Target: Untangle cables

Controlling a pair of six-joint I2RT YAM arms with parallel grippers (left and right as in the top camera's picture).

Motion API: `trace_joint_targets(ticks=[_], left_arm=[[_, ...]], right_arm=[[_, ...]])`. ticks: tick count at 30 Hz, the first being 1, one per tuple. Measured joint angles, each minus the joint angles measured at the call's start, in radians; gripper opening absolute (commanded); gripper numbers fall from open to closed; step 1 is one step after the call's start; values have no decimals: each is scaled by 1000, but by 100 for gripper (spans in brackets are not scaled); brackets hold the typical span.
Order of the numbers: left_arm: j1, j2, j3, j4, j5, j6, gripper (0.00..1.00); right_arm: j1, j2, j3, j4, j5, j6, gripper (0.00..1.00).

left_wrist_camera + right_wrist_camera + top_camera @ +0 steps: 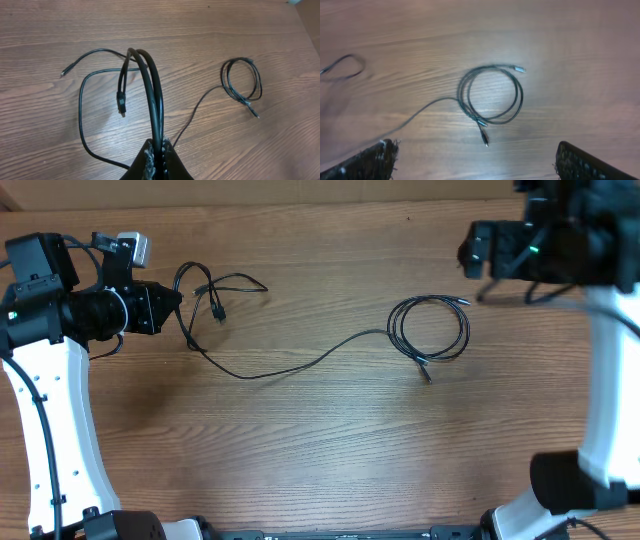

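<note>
My right gripper will next move down and across onto the black plug end (484,138), because that end sticks out clear of the coil (492,95) below the gripper and to its left in the overhead view.
Thin black cables lie on the wood table. One coiled cable (430,327) with silver-tipped plugs sits right of centre; a long strand (290,365) runs from it left to a loose bunch (213,290). My left gripper (175,298) is shut on a doubled loop of black cable (152,95) and holds it above the table; a plug (120,104) hangs from it. My right gripper (478,252) is open and empty, raised above and to the right of the coil (492,95). The coil also shows in the left wrist view (242,80).
The table's far edge runs along the top (300,198). The white arm bases stand at the left (50,430) and right (610,380) sides.
</note>
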Motion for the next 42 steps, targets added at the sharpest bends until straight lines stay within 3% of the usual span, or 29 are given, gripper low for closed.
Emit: trace_joint_targets(ticks=[9, 11, 13, 19, 24, 35, 42], left_arm=[[0, 0, 0, 5, 7, 0, 4], [0, 0, -1, 5, 7, 0, 4], [0, 0, -1, 6, 7, 0, 4], [0, 1, -1, 6, 7, 0, 5], [0, 1, -1, 6, 7, 0, 4], [0, 1, -1, 6, 7, 0, 4], [-1, 1, -1, 5, 7, 0, 4]], right_arm=[[3, 77, -433, 205, 67, 338, 100], [3, 74, -524, 313, 77, 401, 100], [3, 76, -587, 380, 59, 412, 100], [18, 76, -764, 469, -80, 205, 100], [55, 76, -846, 479, -76, 76, 100], [74, 76, -996, 572, -61, -1, 99], [74, 76, -1115, 709, -111, -6, 76]])
